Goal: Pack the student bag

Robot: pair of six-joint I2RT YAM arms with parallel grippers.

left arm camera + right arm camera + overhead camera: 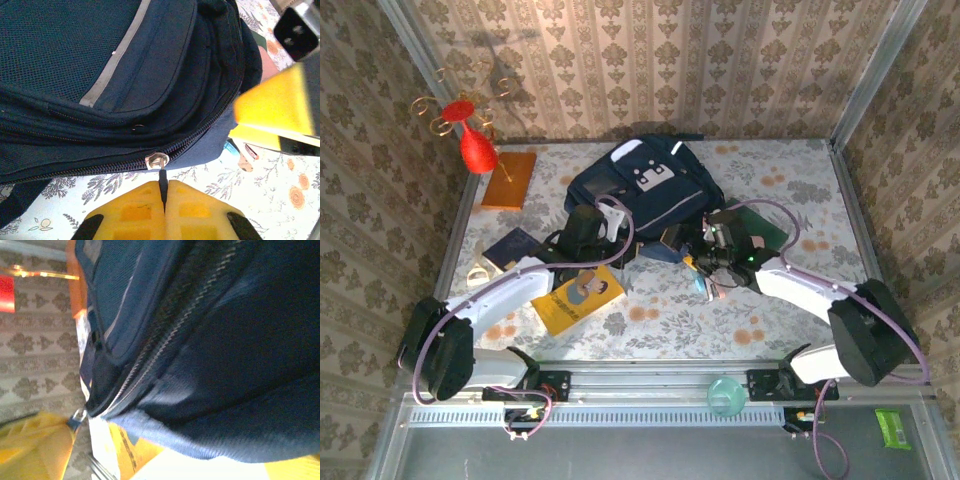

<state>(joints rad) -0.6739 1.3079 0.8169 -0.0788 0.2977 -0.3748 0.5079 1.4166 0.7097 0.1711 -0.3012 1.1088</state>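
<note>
The zipper still runs on past its silver slider [157, 161], so my left gripper will move along the bag's near edge toward the bag's end by the dark notebook [12, 180].
The student bag [645, 190], dark navy with a grey-white patch, lies flat at the table's middle back. My left gripper [165, 184] is shut on the black zipper pull [163, 179], which hangs from a silver slider [157, 161] on the bag's near edge. In the top view the left gripper [616, 248] sits at the bag's front left. My right gripper [705, 260] is at the bag's front right corner, and its yellow fingers [272, 102] are open around the bag's fabric [215, 390]. One pale pad [150, 452] shows beneath that fabric.
A yellow book [582, 298] lies near the left arm, with a dark notebook [512, 247] and an orange book [510, 178] further left. A red vase [477, 148] stands at the back left. Small items [243, 155] lie by the bag's corner. Patterned walls enclose the table.
</note>
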